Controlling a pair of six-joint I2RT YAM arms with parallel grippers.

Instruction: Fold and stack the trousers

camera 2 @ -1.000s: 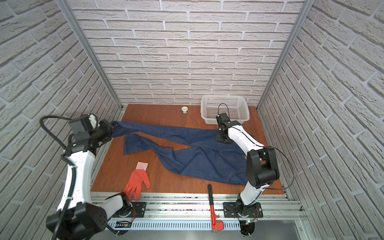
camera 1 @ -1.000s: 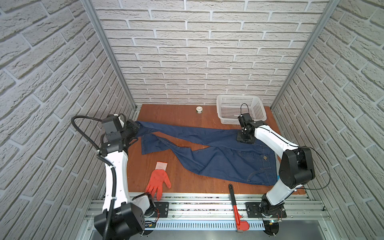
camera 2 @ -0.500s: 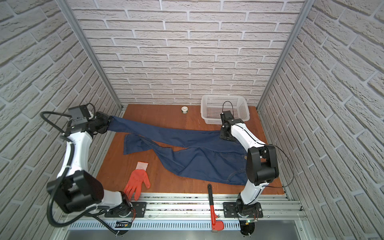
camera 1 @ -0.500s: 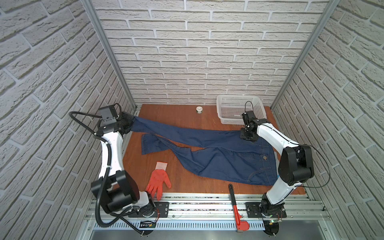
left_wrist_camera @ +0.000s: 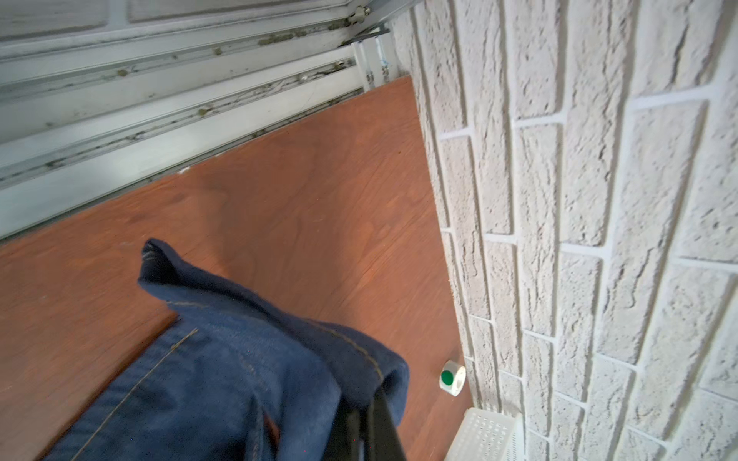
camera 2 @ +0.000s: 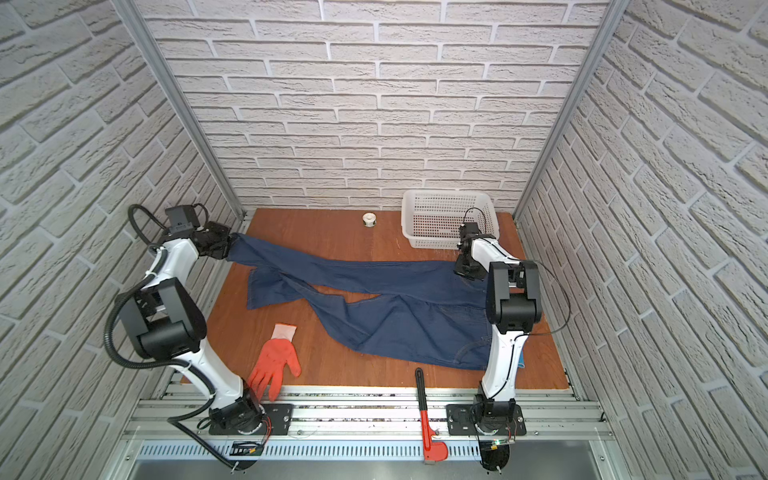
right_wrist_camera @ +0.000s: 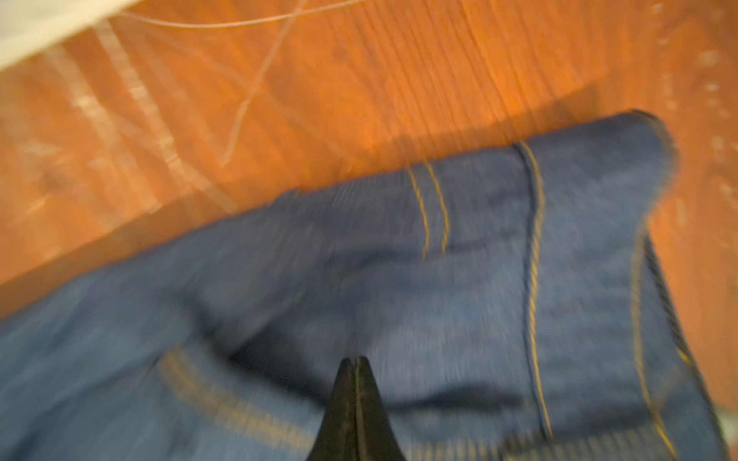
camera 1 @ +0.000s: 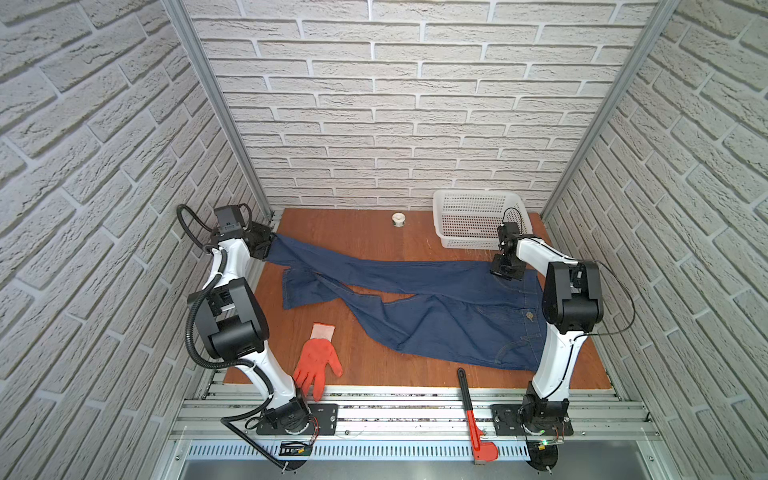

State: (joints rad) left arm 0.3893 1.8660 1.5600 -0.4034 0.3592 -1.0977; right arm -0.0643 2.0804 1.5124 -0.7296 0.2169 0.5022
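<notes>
Next, the left gripper moves outward with the hem and releases it over the table's bare far corner, since that open wood lies outward of the gripper.
The trousers [camera 1: 436,303] [camera 2: 395,299] are dark blue jeans, lying spread across the wooden table with the waist at the right and the legs running left. My left gripper [camera 1: 268,245] [camera 2: 228,249] is at the far left edge, shut on the hem of the far leg. That leg is pulled taut and lifted a little; in the left wrist view the hem [left_wrist_camera: 279,339] drapes over the left gripper [left_wrist_camera: 367,423]. My right gripper [camera 1: 505,270] [camera 2: 467,270] is at the far corner of the waist. In the blurred right wrist view the right gripper [right_wrist_camera: 354,361] is shut over the denim [right_wrist_camera: 439,299], with no cloth visible between the tips.
A white basket [camera 1: 478,220] stands at the back right, just beyond the right gripper. A small tape roll [camera 1: 399,219] sits by the back wall. An orange glove [camera 1: 318,365] lies at the front left. A red wrench [camera 1: 473,415] lies across the front rail.
My left gripper has drawn the leg hem slightly further back, stretching that leg. My right gripper has shifted slightly along the waist and stayed shut.
</notes>
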